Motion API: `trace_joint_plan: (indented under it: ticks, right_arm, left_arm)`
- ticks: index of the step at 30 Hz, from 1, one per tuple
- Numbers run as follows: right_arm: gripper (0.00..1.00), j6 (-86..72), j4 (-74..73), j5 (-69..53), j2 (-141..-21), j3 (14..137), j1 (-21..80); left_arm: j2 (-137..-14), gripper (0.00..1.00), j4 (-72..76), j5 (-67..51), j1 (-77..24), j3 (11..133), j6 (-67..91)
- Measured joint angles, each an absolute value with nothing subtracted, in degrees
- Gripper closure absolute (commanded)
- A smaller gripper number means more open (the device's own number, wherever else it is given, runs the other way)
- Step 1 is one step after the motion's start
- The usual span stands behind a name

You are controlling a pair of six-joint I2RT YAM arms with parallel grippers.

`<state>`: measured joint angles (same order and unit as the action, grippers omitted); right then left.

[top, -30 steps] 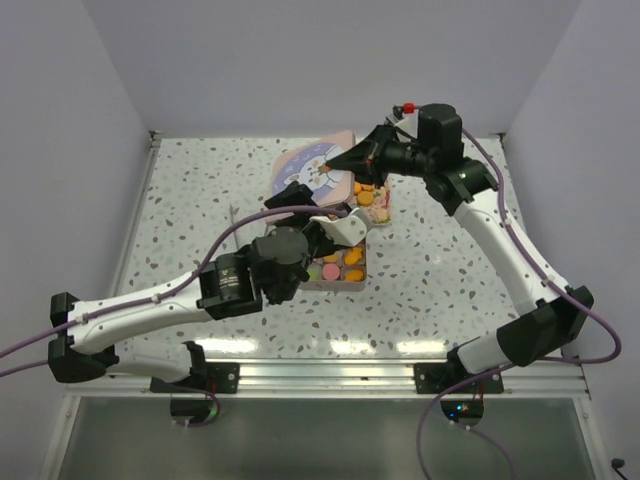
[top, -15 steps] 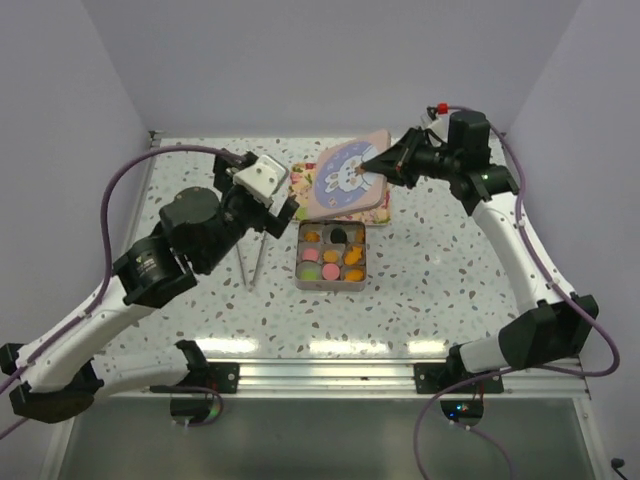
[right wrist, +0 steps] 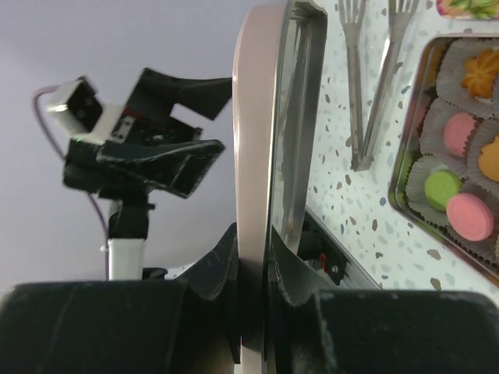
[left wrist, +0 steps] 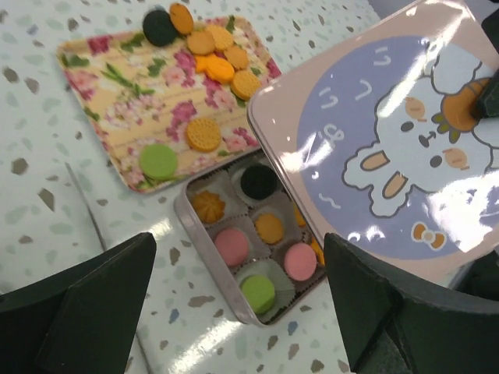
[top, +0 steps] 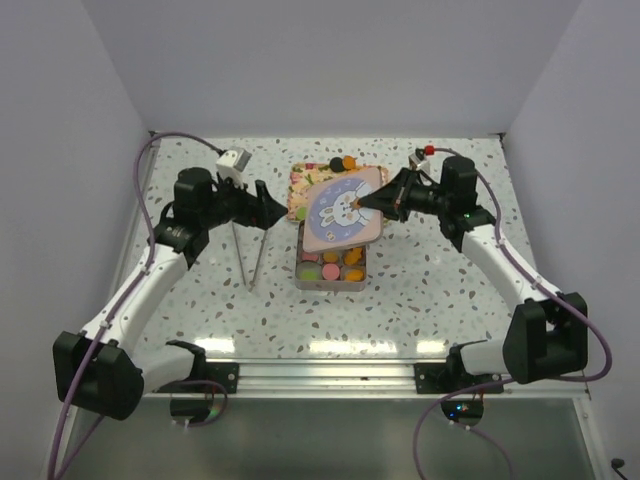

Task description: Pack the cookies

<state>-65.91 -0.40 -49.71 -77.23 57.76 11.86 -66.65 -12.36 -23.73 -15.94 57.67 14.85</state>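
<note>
My right gripper will next bring the tilted lid down and back onto the square tin's open top and let go of its edge, because the cookies there are uncovered.
Cookies lie on the floral tray at its far edge, right side and near edge; in the left wrist view they are orange, black and green discs. More cookies sit in paper cups in the square tin. My right gripper is shut on the edge of the rabbit-picture lid, held tilted above the tin's far half; the right wrist view shows the pinched lid edge. My left gripper is open and empty, left of the tray, above the table.
Metal tongs lie on the table left of the tin and also show in the right wrist view. The tin's rim lies just in front of the tray.
My left arm has pulled back from over the tin to the left. My right gripper has carried the lid from over the tray to above the tin's far half.
</note>
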Motion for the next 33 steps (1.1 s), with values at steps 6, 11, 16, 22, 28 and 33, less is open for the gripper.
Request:
trace_joint_plan:
  ticks: [6,11,16,22,28,33]
  right_arm:
    - [1.00,-67.7,10.3,-52.5,-77.9,51.9,11.8]
    - [1.00,-67.5,15.5,-53.7,-80.9,46.6,11.8]
    - [1.00,-67.3,20.4,-53.7,-83.6,40.9,11.8]
    - [1.00,-68.5,28.9,-53.6,-86.8,35.4,11.6]
    - [1.00,-67.9,32.4,-53.5,-88.3,34.3,11.6]
    - [0.79,-67.8,35.7,-53.5,-90.6,33.5,11.5]
  left_arm:
    - [-66.7,0.11,-4.3,-31.8,-14.3,47.9,22.0]
    - [-67.5,0.12,-2.7,-32.5,-13.6,45.5,23.6]
    - [-67.8,0.12,1.0,-33.6,-13.5,41.2,25.6]
    - [-71.5,0.12,6.9,-36.3,-13.5,37.8,28.7]
    - [-76.3,0.12,9.8,-38.0,-13.5,37.3,29.5]
    - [-78.7,0.12,11.6,-39.0,-13.5,37.0,29.5]
